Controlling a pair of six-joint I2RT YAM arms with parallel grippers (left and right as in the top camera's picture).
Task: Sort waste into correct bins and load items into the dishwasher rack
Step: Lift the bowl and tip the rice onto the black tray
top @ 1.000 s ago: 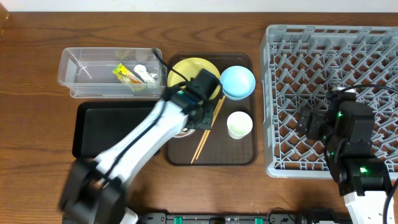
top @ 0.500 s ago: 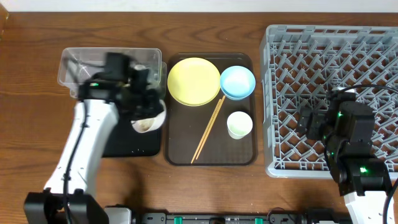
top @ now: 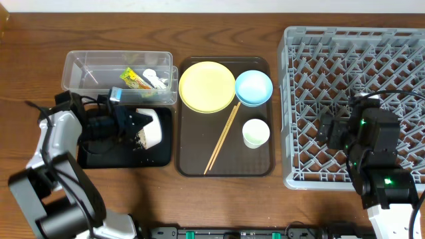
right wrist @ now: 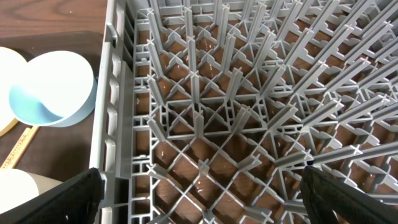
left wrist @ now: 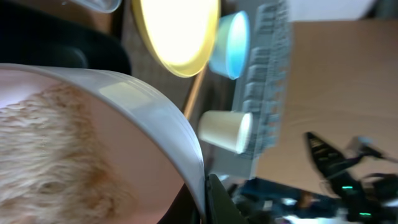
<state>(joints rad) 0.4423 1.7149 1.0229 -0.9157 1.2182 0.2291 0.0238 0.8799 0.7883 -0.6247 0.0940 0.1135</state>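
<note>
With rice (left wrist: pixel 56 149) still inside the bowl, I will tip my left gripper further, then level it and lower it onto the brown tray beside the chopsticks to release.
My left gripper (top: pixel 139 129) is shut on the rim of the white bowl (top: pixel 150 127) and holds it tipped on its side over the black tray (top: pixel 99 154). In the left wrist view the bowl's rim (left wrist: pixel 155 115) is pinched at my gripper (left wrist: pixel 204 200), with rice (left wrist: pixel 56 149) inside. The clear tub (top: pixel 83 74) holds the green-and-yellow wrapper (top: pixel 135 79) and the white paper (top: pixel 157 80). The yellow plate (top: pixel 206 86), blue bowl (top: pixel 254 87), cup (top: pixel 255 133) and chopsticks (top: pixel 223 137) lie on the brown tray. My right gripper (right wrist: pixel 202 199) hangs open and empty over the grey rack (top: pixel 358 60).
The brown serving tray (top: pixel 262 166) sits between the black tray and the rack. The rack's left wall (right wrist: pixel 112 124) stands beside the blue bowl (right wrist: pixel 53 87). The left arm (top: pixel 56 133) lies across the table's left side.
My left arm has swung left from the brown tray, carrying the white bowl over the black tray and tipping it onto its side. The right arm has not moved.
</note>
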